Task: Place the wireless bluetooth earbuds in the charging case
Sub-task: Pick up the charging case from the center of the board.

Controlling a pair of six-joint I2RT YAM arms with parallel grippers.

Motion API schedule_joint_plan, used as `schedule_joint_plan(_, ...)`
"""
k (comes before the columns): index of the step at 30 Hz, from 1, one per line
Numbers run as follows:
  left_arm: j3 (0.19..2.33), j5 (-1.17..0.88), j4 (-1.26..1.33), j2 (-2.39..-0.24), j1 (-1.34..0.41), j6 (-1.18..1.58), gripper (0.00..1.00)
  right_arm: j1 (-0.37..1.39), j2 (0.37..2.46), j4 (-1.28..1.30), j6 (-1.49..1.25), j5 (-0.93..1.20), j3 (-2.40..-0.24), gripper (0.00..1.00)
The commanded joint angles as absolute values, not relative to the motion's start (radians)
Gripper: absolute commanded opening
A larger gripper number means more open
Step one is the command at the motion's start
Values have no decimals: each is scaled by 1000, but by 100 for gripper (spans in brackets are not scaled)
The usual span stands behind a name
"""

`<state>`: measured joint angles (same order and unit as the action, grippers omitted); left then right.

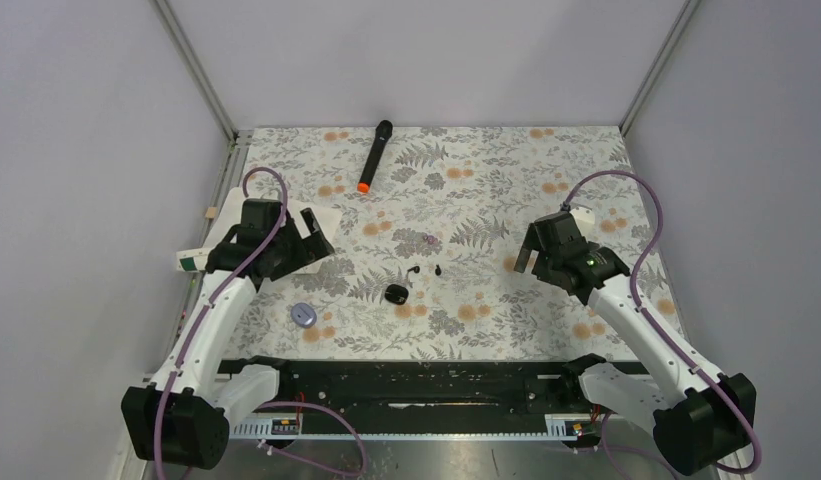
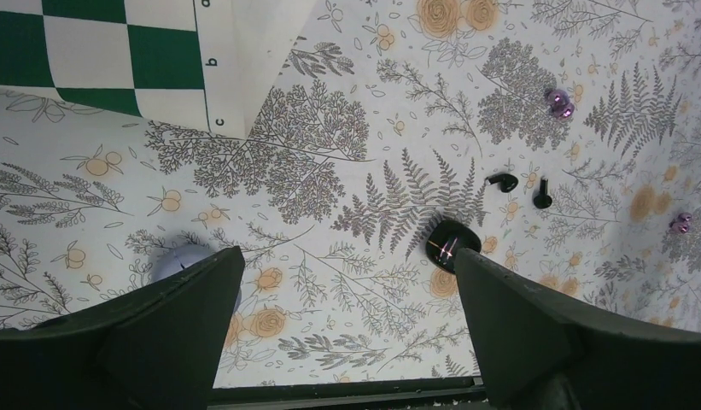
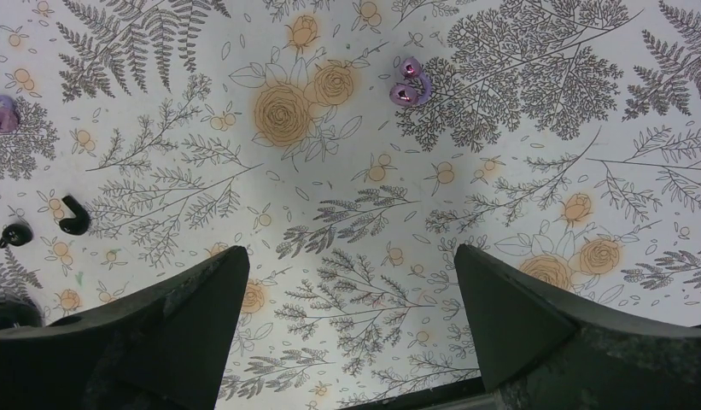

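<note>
My left gripper will next move back, turn and lower its open fingers over both sides of the case, because the grey-lilac rounded case (image 1: 304, 315) lies below and back toward my base.
The charging case (image 1: 394, 293), a small glossy black pebble with its lid down, lies on the flowered cloth near the middle. In the left wrist view the case (image 2: 452, 241) sits just beyond my right fingertip. Two tiny black earbuds (image 1: 414, 269) (image 1: 437, 270) lie apart just behind the case; the left wrist view shows the earbuds (image 2: 502, 181) (image 2: 541, 198) and the right wrist view shows them at its left edge (image 3: 74, 218) (image 3: 14, 234). My left gripper (image 1: 314, 236) (image 2: 347, 256) hovers open and empty left of them. My right gripper (image 1: 526, 256) (image 3: 351, 252) hovers open and empty to their right.
A black microphone with an orange end (image 1: 375, 156) lies at the back. A green-and-white chessboard sheet (image 2: 116, 60) sits under the left arm, and a rounded grey-purple earbud case (image 1: 303, 315) lies near the front left. Two small purple clip-on earbuds lie apart on the cloth.
</note>
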<state>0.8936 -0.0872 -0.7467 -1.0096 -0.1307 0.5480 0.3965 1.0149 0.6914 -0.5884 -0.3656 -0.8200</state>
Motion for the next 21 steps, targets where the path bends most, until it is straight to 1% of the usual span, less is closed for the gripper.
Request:
schedule_joint_plan(1, 877, -110, -732, -992, -126, 539, 99, 394, 994, 675, -609, -394, -846, 99)
schedule_joint_plan(5, 860, -76, -740, -983, -127, 566, 99, 393, 951, 623, -598, -349, -814, 100)
schedule_joint_plan(9, 837, 75, -789, -978, -127, 651, 99, 394, 888, 542, -585, -272, -764, 99)
schedule_joint_plan(15, 825, 190, -935, -1030, -127, 823, 99, 393, 794, 431, -573, -174, -692, 100)
schedule_joint_plan(21, 699, 241, -964, -961, -130, 1026, 96, 394, 777, 451, -590, -155, -688, 100)
